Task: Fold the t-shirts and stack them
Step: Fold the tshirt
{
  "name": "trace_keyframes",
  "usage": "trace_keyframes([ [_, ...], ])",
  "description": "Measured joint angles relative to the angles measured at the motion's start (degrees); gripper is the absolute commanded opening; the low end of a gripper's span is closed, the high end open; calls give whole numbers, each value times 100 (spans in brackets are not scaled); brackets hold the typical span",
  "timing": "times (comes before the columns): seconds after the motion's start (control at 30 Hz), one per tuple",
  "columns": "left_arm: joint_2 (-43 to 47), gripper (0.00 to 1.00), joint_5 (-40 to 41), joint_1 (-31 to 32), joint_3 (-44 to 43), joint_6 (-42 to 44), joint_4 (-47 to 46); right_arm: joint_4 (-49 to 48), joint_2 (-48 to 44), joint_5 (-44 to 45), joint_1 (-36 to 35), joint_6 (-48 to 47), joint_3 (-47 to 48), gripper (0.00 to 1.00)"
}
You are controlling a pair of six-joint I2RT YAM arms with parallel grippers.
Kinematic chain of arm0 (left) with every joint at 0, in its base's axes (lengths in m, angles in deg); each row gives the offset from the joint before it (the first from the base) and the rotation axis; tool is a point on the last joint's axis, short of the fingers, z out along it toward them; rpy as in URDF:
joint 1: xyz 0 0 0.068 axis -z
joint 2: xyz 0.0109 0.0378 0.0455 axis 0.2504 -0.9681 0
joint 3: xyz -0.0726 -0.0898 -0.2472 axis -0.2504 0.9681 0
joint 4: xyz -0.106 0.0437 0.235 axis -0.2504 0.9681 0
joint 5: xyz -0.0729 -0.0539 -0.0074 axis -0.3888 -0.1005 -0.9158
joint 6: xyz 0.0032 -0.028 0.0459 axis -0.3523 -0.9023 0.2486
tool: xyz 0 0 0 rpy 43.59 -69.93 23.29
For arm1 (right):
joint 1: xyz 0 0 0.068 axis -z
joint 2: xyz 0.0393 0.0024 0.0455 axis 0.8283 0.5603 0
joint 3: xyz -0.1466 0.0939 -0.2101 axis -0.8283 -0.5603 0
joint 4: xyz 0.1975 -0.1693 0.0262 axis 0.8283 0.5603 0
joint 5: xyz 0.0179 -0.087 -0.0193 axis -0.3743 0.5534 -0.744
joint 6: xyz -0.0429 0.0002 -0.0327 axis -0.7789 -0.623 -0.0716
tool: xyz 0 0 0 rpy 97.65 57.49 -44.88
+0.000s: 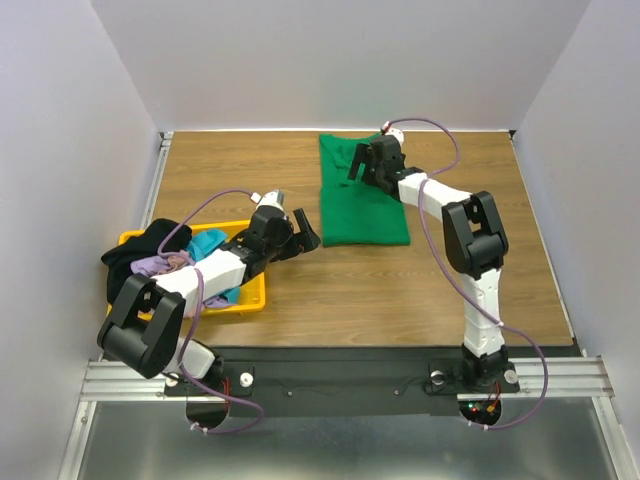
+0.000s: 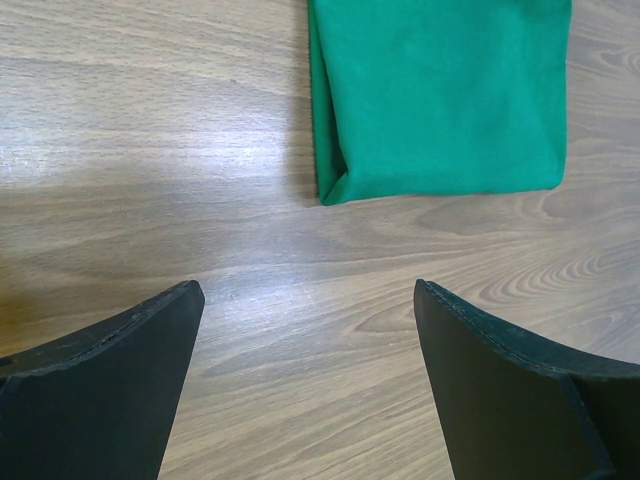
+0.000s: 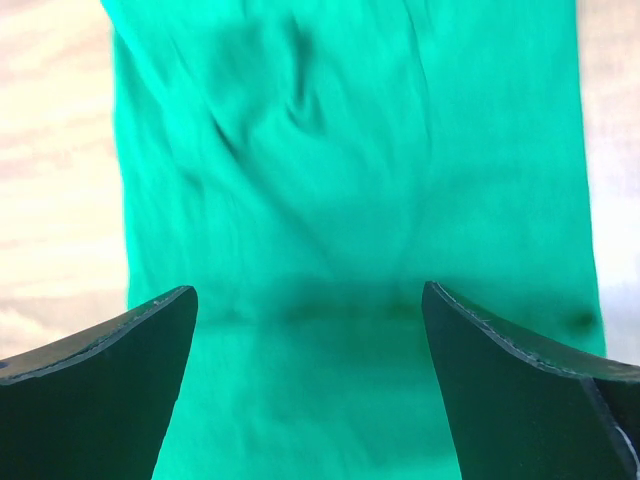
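Observation:
I will next lower my left gripper onto the green shirt's near corner facing the bin, just beyond its open fingers, and close it there.
A bright green t-shirt lies folded into a long strip on the wooden table, far centre. Its near folded end shows in the left wrist view. In the right wrist view the green cloth fills the middle, wrinkled at the top, with wood on both sides. My right gripper is open and empty just above the far part of the green shirt. My left gripper is open and empty over bare wood, just left of the shirt's near end. Black, teal and lavender shirts lie heaped in the bin.
A yellow plastic bin stands at the near left under my left arm. White walls enclose the table on the left, back and right. Bare wood lies in front of the green shirt.

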Motion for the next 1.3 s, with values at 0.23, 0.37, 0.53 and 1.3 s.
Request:
trace_keyframes([
  [0.23, -4, 99, -9, 2, 0, -4, -4, -61, 203, 42, 9, -116, 304, 100],
  [0.37, -256, 96, -85, 31, -74, 7, -109, -13, -660, 197, 9, -98, -776, 100],
  [0.53, -940, 82, -249, 107, -468, 39, -240, -7, -2938, 476, 44, 251, -2957, 100],
  [1.3, -2485, 0, -579, 225, -1349, 184, -640, 37, -3045, -817, 684, 892, -4553, 2],
])
